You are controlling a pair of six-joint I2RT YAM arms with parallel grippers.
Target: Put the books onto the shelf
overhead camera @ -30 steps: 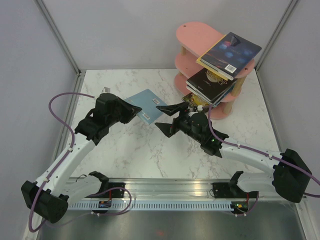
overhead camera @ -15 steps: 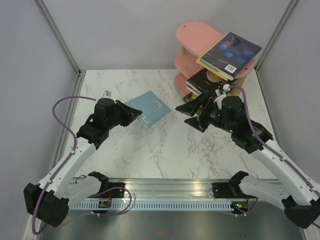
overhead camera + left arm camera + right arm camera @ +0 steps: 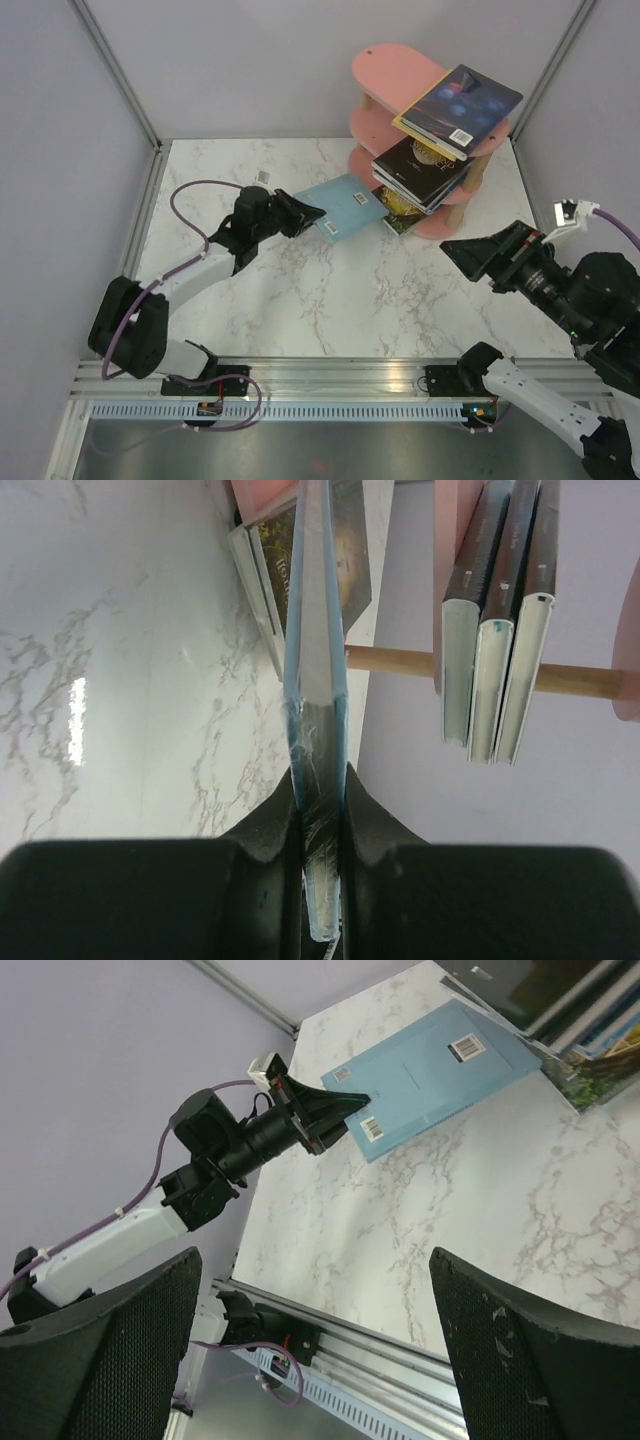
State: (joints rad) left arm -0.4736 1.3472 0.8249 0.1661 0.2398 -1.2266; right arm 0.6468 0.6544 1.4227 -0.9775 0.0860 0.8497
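I should next move my left gripper to the right in the top view and let go of the light blue book on top of the green-yellow book (image 3: 402,217) (image 3: 350,555), because there is space below the shelf's middle board.
My left gripper (image 3: 306,213) is shut on the near edge of a light blue book (image 3: 348,204) and holds it level well above the table. The book's far end is close to the lowest tier of the pink shelf (image 3: 398,68). In the left wrist view the book (image 3: 315,670) runs edge-on from between the fingers (image 3: 375,815) toward a wooden post (image 3: 392,660). A dark purple-blue book (image 3: 462,104) lies on the top board, a black stack (image 3: 418,170) on the middle one, and a green-yellow book (image 3: 402,217) at the bottom. My right gripper (image 3: 470,262) is open and empty, off to the right.
Three books (image 3: 498,630) hang over the edge of the shelf's middle board in the left wrist view. Grey walls close the marble table (image 3: 300,290) at the left, back and right. An aluminium rail (image 3: 320,385) runs along the near edge.
My left arm has carried the light blue book to the right, up to the shelf's foot. The right arm has drawn back from the shelf to the right side, jaws open.
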